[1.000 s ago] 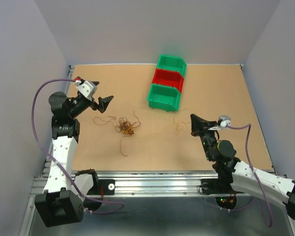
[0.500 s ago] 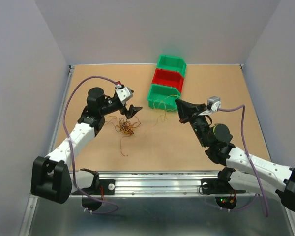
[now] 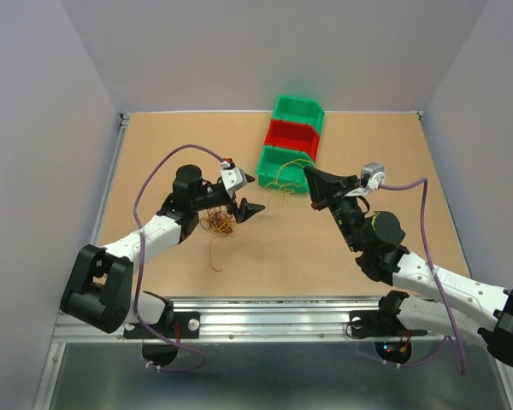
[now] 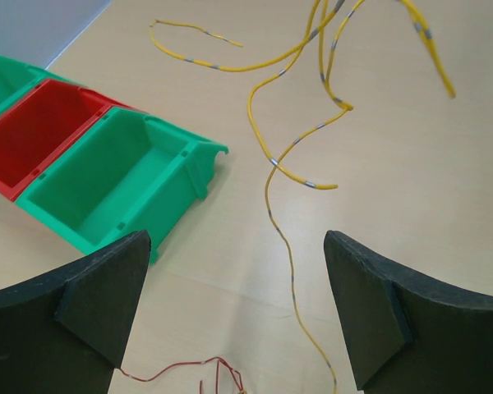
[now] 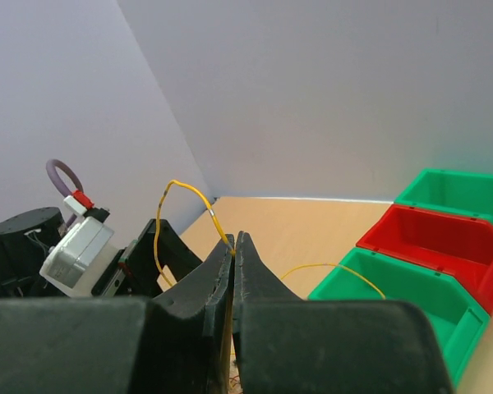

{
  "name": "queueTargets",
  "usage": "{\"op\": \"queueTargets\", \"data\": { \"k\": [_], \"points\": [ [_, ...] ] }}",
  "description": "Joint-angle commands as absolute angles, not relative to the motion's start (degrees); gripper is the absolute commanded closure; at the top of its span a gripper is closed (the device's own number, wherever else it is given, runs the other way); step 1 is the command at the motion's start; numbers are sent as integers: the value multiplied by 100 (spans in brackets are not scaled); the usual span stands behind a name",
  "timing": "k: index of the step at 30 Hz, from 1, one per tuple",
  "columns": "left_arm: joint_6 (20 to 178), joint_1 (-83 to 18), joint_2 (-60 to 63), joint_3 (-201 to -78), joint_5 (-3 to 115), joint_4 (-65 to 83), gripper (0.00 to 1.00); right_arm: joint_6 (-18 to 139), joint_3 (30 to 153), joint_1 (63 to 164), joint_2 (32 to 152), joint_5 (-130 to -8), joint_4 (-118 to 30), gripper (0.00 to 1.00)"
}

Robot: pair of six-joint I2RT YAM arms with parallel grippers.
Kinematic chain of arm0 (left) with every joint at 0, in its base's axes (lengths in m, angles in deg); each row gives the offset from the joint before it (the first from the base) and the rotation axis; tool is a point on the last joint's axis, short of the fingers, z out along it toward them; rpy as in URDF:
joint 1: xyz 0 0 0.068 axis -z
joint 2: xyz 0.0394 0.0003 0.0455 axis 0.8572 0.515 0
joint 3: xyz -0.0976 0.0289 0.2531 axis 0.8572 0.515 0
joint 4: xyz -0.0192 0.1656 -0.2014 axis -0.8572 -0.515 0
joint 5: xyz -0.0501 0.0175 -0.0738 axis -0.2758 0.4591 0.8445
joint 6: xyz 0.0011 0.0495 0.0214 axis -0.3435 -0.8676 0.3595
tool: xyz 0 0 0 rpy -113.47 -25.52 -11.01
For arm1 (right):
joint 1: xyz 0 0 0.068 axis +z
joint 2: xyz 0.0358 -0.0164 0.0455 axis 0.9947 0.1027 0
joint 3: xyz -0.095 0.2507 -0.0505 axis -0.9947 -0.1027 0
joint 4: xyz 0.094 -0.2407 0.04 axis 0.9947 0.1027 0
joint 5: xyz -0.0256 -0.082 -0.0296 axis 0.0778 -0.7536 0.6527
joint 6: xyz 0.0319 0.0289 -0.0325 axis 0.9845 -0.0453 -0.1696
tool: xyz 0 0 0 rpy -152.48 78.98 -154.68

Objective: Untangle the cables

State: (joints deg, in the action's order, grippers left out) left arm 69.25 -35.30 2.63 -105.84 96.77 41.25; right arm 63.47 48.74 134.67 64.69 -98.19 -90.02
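Observation:
My left gripper goes to the right in the top view and closes on the hanging yellow cable (image 3: pixel 268 204) next, since that cable is still beyond its open fingertips.
A knot of thin brown and orange cables (image 3: pixel 219 224) lies on the table left of centre. My left gripper (image 3: pixel 247 195) is open and hovers just right of and above the knot. In the left wrist view a yellow cable (image 4: pixel 297 160) runs beyond the tips of its jaws, touching neither, and a red strand (image 4: pixel 189 369) lies at the bottom. My right gripper (image 3: pixel 310 182) is shut on the yellow cable (image 5: pixel 187 194) and holds it raised beside the near green bin. The strand loops up out of the shut fingertips (image 5: pixel 234 243).
Three bins stand in a row at the back centre: near green bin (image 3: pixel 285 168), red bin (image 3: pixel 291 137), far green bin (image 3: pixel 298 109). They also show in the left wrist view (image 4: pixel 115 176). A loose brown strand (image 3: pixel 212 254) trails toward the front edge.
My left gripper has swung right, from the far left to over the knot. My right gripper has moved left and back toward the bins, lifting the yellow cable off the table.

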Motion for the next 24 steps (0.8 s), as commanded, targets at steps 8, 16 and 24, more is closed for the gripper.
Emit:
{"op": "queueTargets", "data": {
  "k": [8, 16, 24],
  "points": [
    [7274, -3071, 992, -10974, 9698, 4656, 15, 6158, 5145, 13447, 6360, -9974, -9225, 99],
    [6898, -2780, 1738, -11791, 9425, 3805, 99, 6096, 5180, 13447, 6404, -10114, -9295, 99],
    [6764, -2903, 1932, -12064, 8353, 3207, 100, 5597, 5101, 13438, 5939, -11519, -9313, 100]
  ]
}}
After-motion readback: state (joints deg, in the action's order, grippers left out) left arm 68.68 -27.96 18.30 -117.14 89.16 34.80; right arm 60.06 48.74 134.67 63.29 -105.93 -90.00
